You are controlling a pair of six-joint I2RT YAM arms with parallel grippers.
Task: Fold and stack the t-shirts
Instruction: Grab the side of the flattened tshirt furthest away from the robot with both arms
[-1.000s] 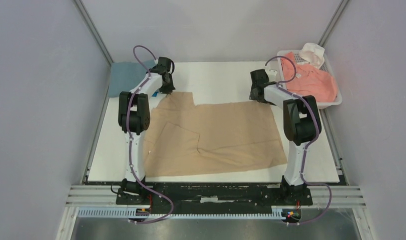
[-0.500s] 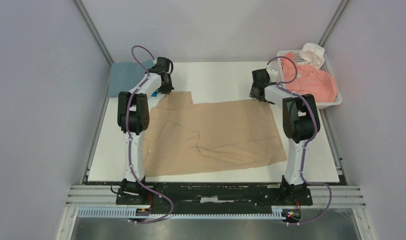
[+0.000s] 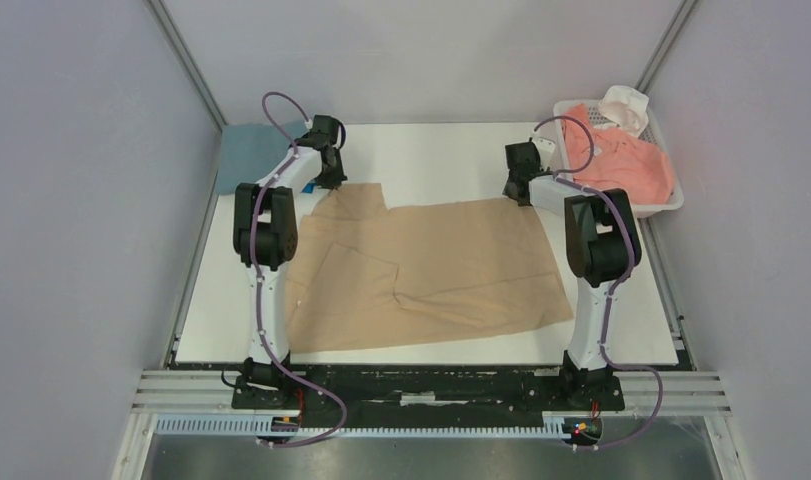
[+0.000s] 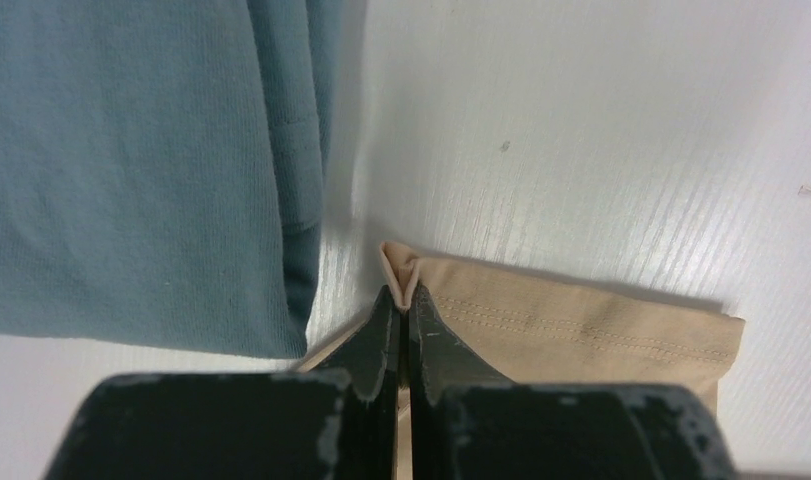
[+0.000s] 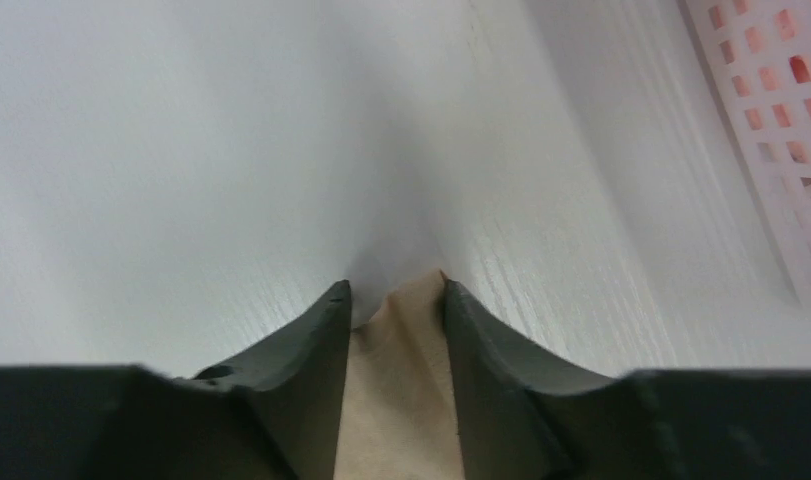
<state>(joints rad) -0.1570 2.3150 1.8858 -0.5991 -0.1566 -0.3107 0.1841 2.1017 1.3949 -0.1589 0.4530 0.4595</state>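
Note:
The far cloth is still spread out, so my left gripper needs to pull the pinched corner back and let go of it at the near part of the tan t-shirt, back from the gripper.
A tan t-shirt [image 3: 431, 265] lies spread over the white table, partly folded at its left side. My left gripper [image 3: 327, 181] is shut on its far left corner; in the left wrist view the hemmed tan cloth [image 4: 581, 315] is pinched up between the closed fingertips [image 4: 402, 295]. My right gripper [image 3: 518, 193] is at the far right corner. Its jaws [image 5: 395, 290] stand partly apart, with the tan corner [image 5: 401, 400] bunched between them. A folded grey-blue t-shirt [image 3: 249, 155] lies at the far left, just beside the left gripper [image 4: 131, 150].
A white perforated basket [image 3: 673, 203] stands at the far right, its wall close to the right gripper [image 5: 771, 150]. It holds a salmon-pink t-shirt [image 3: 621, 160] and a cream cloth [image 3: 624, 105]. Grey walls enclose the table on both sides.
The right gripper's jaws have narrowed around the tan shirt's far right corner, and the gripper has shifted slightly right. The left gripper has stayed shut on its corner.

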